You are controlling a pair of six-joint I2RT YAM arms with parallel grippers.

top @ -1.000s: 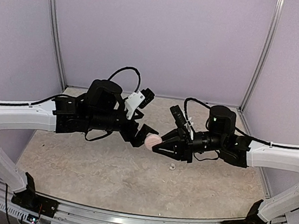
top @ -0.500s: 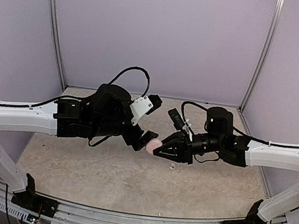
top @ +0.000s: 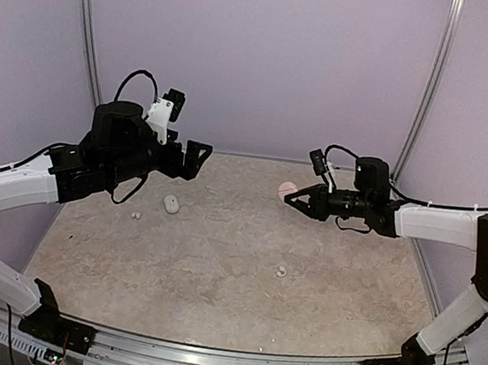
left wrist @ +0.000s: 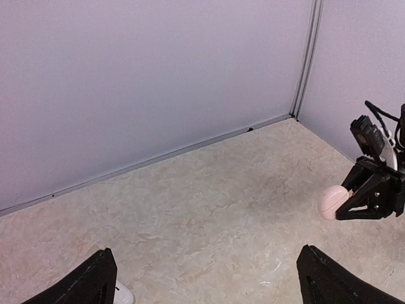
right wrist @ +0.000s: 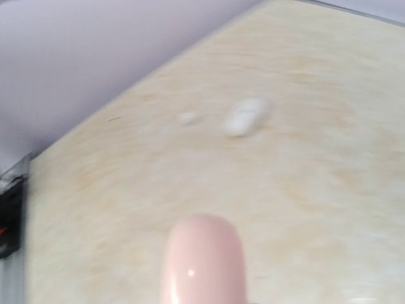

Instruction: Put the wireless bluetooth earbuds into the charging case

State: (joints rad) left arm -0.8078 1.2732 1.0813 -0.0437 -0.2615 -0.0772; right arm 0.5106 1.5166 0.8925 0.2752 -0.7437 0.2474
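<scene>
The robot's right gripper will move down and outward and tilt its fingers down to put the pink case (top: 287, 190) on the back part of the table, where the table is clear of earbuds.
My right gripper (top: 296, 198) is shut on a closed pink pebble-shaped charging case (top: 287, 190) and holds it above the table at the back right. The case fills the bottom of the right wrist view (right wrist: 204, 259), and it shows in the left wrist view (left wrist: 331, 201) at the tips of the right gripper (left wrist: 347, 202). My left gripper (top: 196, 160) is open and empty, raised at the back left (left wrist: 209, 285). One tiny pale earbud (top: 280, 272) lies right of centre. Another earbud (top: 136, 216) lies at the left (right wrist: 188, 118).
A white pebble-shaped case (top: 170, 203) lies on the table below my left gripper; it also shows in the right wrist view (right wrist: 243, 117) and at the left wrist view's bottom edge (left wrist: 122, 295). Lilac walls close in the back and sides.
The two grippers met at the pink case in mid-table. The left gripper has pulled back left. The right gripper has carried the case back and right.
</scene>
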